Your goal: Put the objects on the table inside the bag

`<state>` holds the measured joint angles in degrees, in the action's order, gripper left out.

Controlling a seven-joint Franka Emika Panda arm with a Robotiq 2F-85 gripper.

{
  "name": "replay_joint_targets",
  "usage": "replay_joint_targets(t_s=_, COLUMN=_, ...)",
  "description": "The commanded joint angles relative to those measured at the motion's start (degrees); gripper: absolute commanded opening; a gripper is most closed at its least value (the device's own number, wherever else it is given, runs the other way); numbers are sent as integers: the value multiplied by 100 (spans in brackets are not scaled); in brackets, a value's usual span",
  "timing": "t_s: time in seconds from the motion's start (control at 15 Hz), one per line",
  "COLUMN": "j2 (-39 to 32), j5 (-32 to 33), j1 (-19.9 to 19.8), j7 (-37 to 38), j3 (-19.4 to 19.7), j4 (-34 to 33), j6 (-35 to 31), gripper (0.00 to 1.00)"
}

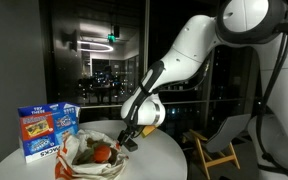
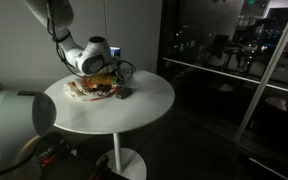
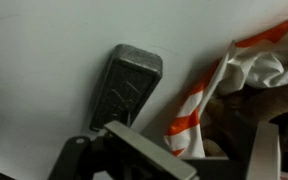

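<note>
I need to move my gripper to the left in the wrist view and down over the dark grey block (image 2: 123, 93), which lies below it on that side, outside the bag (image 2: 88, 90).
My gripper (image 3: 197, 160) hangs low over the right edge of the bag (image 1: 84, 155), jaws open, one finger (image 3: 134, 152) on either side of the bag's orange-striped rim (image 3: 189, 115). The wrinkly pale bag (image 2: 88, 90) lies on the round white table (image 2: 134, 110). Inside it a round red object (image 1: 102, 153) shows, and something brown (image 3: 219, 150) sits in the folds at the right of the wrist view. A dark grey flat object (image 3: 130, 85) lies on the bare table just beside the bag, also visible in an exterior view (image 2: 122, 92). Nothing is gripped.
A blue printed carton (image 1: 46, 130) stands on the table behind the bag. A wooden chair (image 1: 216, 150) is beyond the table near the robot's base. Dark windows surround the scene. The table's front half (image 2: 124, 120) is bare.
</note>
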<state>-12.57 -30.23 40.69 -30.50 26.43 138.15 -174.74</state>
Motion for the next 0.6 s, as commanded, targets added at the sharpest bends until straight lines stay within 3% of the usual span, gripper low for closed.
replay_joint_targets(t_s=0.0, j2=110, j5=1443, j1=-1399, j7=1506, j3=-1126, j4=-271, j6=271, gripper=100)
replay_joint_targets(t_s=0.2, j2=-18, j5=2164, j1=-2250, j7=2294, j3=-1756, j4=-564, j6=523, gripper=100)
replay_joint_targets(t_s=0.53, j2=-147, j5=2710, j1=-2910, j7=3044, j3=-2219, j4=-896, j6=1106, gripper=100)
